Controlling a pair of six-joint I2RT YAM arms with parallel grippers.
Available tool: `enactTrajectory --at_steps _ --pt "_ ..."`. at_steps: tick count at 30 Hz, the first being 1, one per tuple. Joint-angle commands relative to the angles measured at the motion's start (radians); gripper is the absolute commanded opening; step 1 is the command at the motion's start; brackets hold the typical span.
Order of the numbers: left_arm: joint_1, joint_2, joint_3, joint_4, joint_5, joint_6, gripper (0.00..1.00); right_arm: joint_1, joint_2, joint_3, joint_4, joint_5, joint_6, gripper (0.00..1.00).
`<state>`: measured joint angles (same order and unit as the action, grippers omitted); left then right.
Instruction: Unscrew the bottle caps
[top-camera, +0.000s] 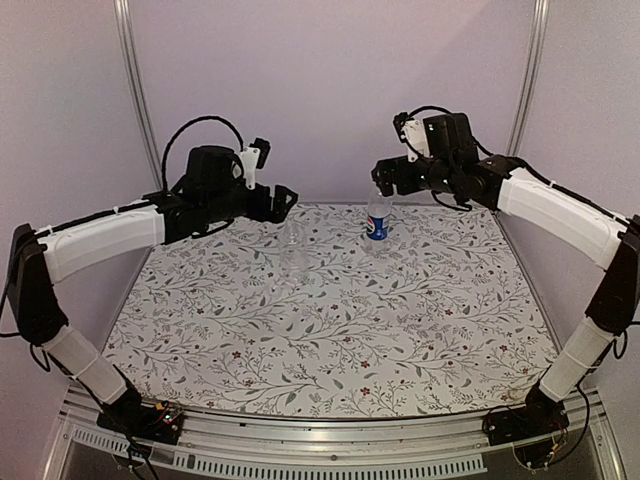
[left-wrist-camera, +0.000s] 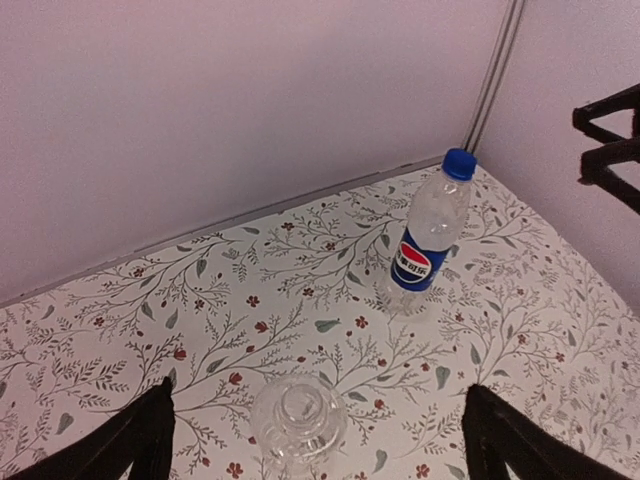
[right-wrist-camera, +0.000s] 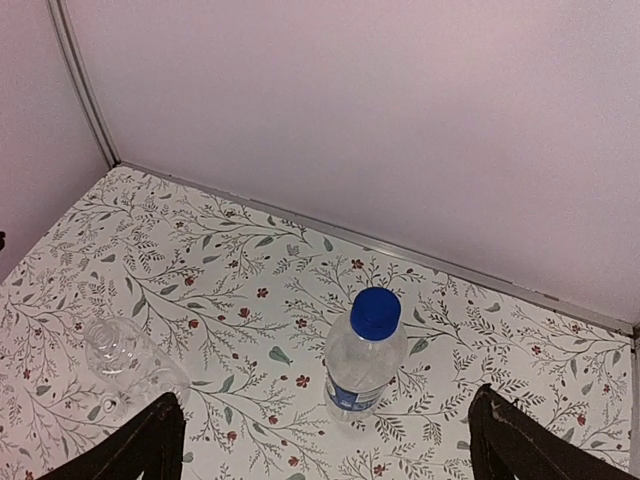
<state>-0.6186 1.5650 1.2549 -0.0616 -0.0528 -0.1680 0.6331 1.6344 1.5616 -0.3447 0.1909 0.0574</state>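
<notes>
The bright blue cap (right-wrist-camera: 375, 310) still sits on the Pepsi bottle. My right gripper moves down onto it next and closes its open fingers around the sides.
The Pepsi bottle (right-wrist-camera: 362, 372) stands upright near the back wall, its bright blue cap (right-wrist-camera: 375, 310) on its neck. My right gripper (right-wrist-camera: 328, 396) hangs open above it, one finger on each side, touching nothing. The plain clear bottle (left-wrist-camera: 298, 418) stands upright to its left, seen from straight above. Its top is a pale ring, and I cannot tell whether a cap sits there. Over it my left gripper (left-wrist-camera: 320, 390) is open and holds nothing. From above, the left gripper (top-camera: 285, 200) hovers over the clear bottle (top-camera: 293, 250), and the right gripper (top-camera: 383, 178) over the Pepsi bottle (top-camera: 377, 222).
A floral-patterned mat (top-camera: 330, 320) covers the table. Pale walls close off the back and both sides, with metal posts (top-camera: 135, 90) in the corners. The right gripper's dark fingers (left-wrist-camera: 610, 150) show at the right edge of the left wrist view.
</notes>
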Motion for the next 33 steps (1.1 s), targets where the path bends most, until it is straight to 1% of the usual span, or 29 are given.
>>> enactTrajectory --at_steps 1,7,14,19,26,33 --pt "0.01 -0.068 -0.036 0.006 0.043 -0.031 1.0 -0.037 0.132 0.128 -0.061 0.014 -0.012 0.97" --pt "0.01 -0.129 -0.069 -0.002 0.045 -0.018 1.0 -0.082 0.289 0.264 -0.098 -0.03 -0.004 0.92" --pt "0.01 -0.155 -0.085 -0.008 0.045 0.014 1.0 -0.105 0.383 0.327 -0.087 -0.077 -0.004 0.82" --pt "0.009 -0.151 -0.089 -0.005 0.074 0.015 1.0 -0.108 0.415 0.34 -0.081 -0.096 -0.009 0.74" --pt "0.009 -0.158 -0.093 -0.003 0.066 0.02 1.0 -0.11 0.434 0.342 -0.057 -0.083 -0.014 0.63" --pt "0.01 -0.157 -0.095 -0.001 0.07 0.02 1.0 -0.111 0.447 0.342 -0.033 -0.076 -0.021 0.54"
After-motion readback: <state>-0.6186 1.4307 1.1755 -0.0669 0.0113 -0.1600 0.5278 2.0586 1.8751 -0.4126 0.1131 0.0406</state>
